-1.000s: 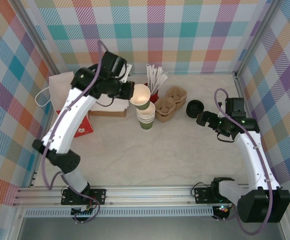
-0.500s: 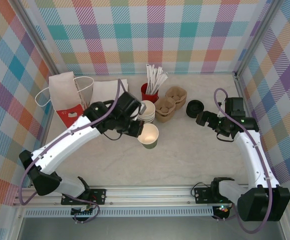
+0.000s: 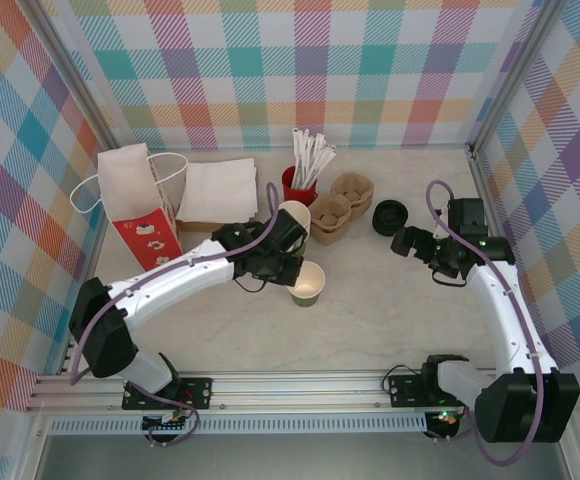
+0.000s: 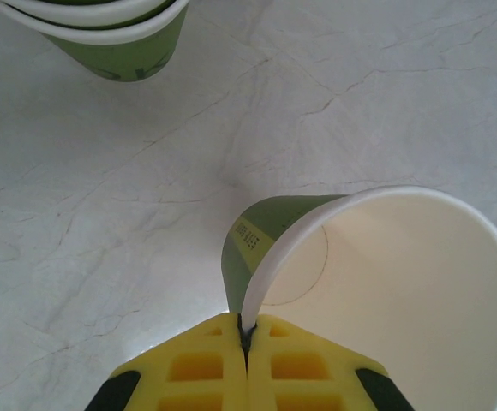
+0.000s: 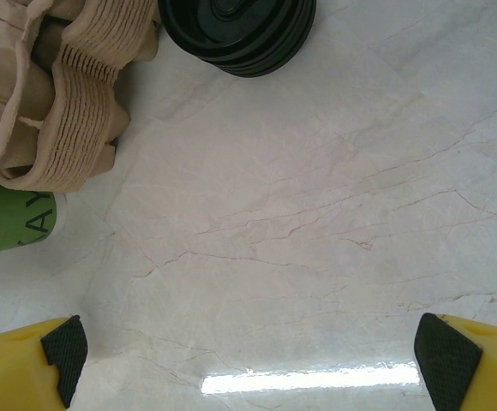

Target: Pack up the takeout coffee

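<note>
I need to lower the upright cup with my left gripper until it stands on the marble tabletop, then let go of the cup's rim, because that bare spot lies below.
My left gripper (image 3: pixel 292 272) is shut on the rim of one takeout coffee cup (image 3: pixel 309 284), olive green outside and cream inside, its mouth facing up just in front of the cup stack. In the left wrist view the yellow fingertips (image 4: pixel 223 360) pinch the cup's wall (image 4: pixel 257 235) where they meet, over the bare marble table. A stack of the same green cups (image 3: pixel 295 216) stands behind it and shows at the upper edge of the left wrist view (image 4: pixel 116 38). My right gripper (image 3: pixel 403 240) hangs open to the right, near the black lids, with nothing between its fingers (image 5: pixel 64 347).
Brown pulp cup carriers (image 3: pixel 338 205) sit right of the stack, next to a red cup of wrapped sticks (image 3: pixel 300 183). Black lids (image 3: pixel 390 216) lie right of the carriers. A red-and-white paper bag (image 3: pixel 135 205) and white napkins on a brown box (image 3: pixel 217 190) stand at the back left.
My left arm has swung from above the stack forward and down, carrying the cup to a spot just in front of the stack. The right arm has not moved.
</note>
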`<state>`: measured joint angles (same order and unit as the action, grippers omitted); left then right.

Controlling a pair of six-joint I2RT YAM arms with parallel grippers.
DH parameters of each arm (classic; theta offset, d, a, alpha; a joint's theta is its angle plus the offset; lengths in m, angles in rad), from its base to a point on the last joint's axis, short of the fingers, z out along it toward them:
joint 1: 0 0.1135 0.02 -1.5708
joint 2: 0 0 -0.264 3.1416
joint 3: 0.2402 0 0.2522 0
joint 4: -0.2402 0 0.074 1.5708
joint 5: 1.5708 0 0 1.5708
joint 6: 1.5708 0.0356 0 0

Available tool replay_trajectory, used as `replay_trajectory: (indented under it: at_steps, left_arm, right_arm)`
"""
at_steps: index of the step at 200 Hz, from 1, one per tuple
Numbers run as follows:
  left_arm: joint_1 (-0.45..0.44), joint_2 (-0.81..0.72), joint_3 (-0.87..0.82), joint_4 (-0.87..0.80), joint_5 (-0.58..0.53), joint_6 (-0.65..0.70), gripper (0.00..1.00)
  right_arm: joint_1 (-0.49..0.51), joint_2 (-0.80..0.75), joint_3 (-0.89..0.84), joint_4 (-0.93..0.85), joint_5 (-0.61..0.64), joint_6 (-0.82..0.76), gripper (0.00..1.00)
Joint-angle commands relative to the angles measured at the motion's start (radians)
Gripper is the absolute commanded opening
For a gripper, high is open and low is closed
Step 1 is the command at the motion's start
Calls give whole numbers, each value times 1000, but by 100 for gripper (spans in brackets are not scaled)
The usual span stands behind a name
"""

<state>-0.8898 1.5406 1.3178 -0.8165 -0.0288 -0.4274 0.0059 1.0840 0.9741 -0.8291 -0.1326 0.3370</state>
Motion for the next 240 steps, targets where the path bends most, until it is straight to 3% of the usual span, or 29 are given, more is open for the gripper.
replay_trajectory:
  at_steps: [1, 57, 111, 192, 240]
  left_arm:
    - [-14, 39, -8, 38, -21, -21, 4]
    - [-18, 99, -28, 62, -5, -29, 10]
    - [-20, 91, -18, 40, -19, -24, 31]
    - [-18, -99, 53, -34, -197, -1, 67]
    - [-2, -223, 13, -23, -322, -14, 84]
  right_arm:
    - [2, -3, -9, -4, -10, 10, 100]
    - [1, 11, -1, -10, -14, -5, 100]
    - [2, 75, 74, -71, 25, -79, 100]
    - [2, 326, 238, -79, 87, -151, 100]
    - [2, 564, 423, -89, 102, -206, 87]
